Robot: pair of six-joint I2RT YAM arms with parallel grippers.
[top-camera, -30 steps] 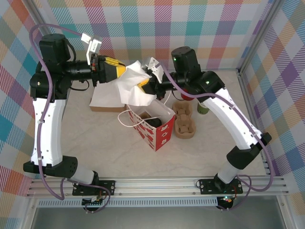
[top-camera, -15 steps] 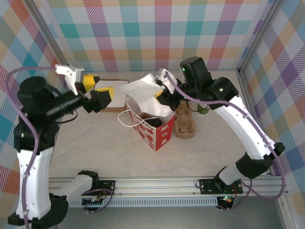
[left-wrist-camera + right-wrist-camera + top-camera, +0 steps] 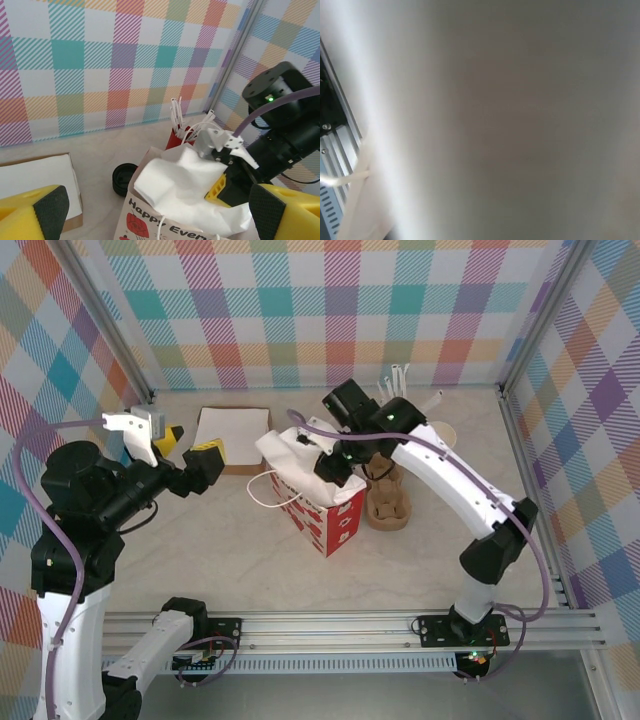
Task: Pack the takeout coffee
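The paper still bulges above the gift bag's rim, so my right gripper should push down into the gift bag's opening below and release the paper.
The takeout coffee is hidden. A red and white gift bag stands mid-table, and white tissue paper covers its mouth. My right gripper is shut on that paper and pressed down into the bag's top; its wrist view is a white blur. Well left of the bag, my left gripper is open and holds nothing. A round black lid-like thing sits on the table beside the bag; I cannot tell whether a cup is under it.
A brown cup-holder tray lies right of the bag. A red cup of white straws stands behind it, with a cream-rimmed cup to the right. A flat white-topped box lies at the back left.
My left gripper let go of the tissue paper, opened wide and pulled back to the left. My right gripper carried the paper down onto the bag's mouth.
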